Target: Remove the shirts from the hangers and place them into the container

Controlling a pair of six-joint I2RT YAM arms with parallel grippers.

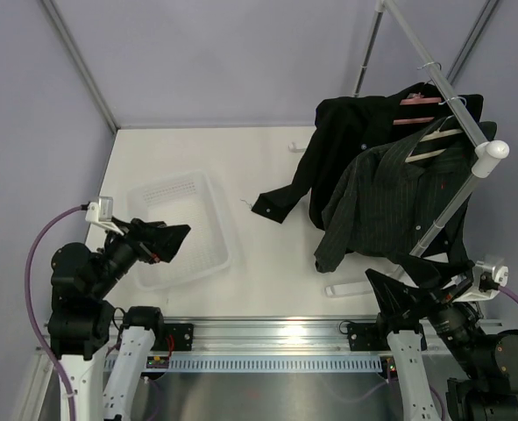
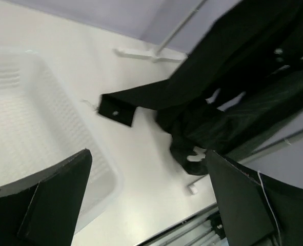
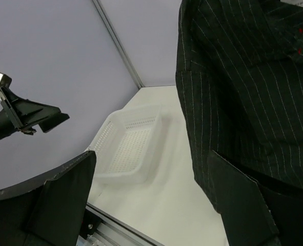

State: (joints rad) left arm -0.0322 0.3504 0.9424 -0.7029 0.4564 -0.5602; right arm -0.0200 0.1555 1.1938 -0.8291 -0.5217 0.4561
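The left gripper will rise and move outward, to the right in the top view, and close on the black shirt's shoulder point(image 1: 339, 115), because it sticks out past the pinstriped shirt.
A plain black shirt point(image 1: 351, 140) hangs on a pink hanger point(image 1: 419, 100) from the rack, and its sleeve cuff point(image 1: 274, 204) rests on the table. In front of it a pinstriped shirt point(image 1: 381, 202) hangs on a cream hanger point(image 1: 434, 140). The white perforated container point(image 1: 216, 210) sits on the left of the table with nothing in it. My left gripper point(image 1: 166, 239) hovers open over the container's near edge point(image 2: 105, 169). My right gripper point(image 1: 408, 289) is open just below the pinstriped shirt's hem point(image 3: 243, 92). Neither gripper touches anything.
The grey rack pole point(image 1: 416, 44) slants across the back right and ends in a white cap point(image 1: 493, 150). White rack feet point(image 1: 342, 289) lie on the table. A metal rail point(image 1: 267, 338) runs along the near edge. Grey walls close in the sides.
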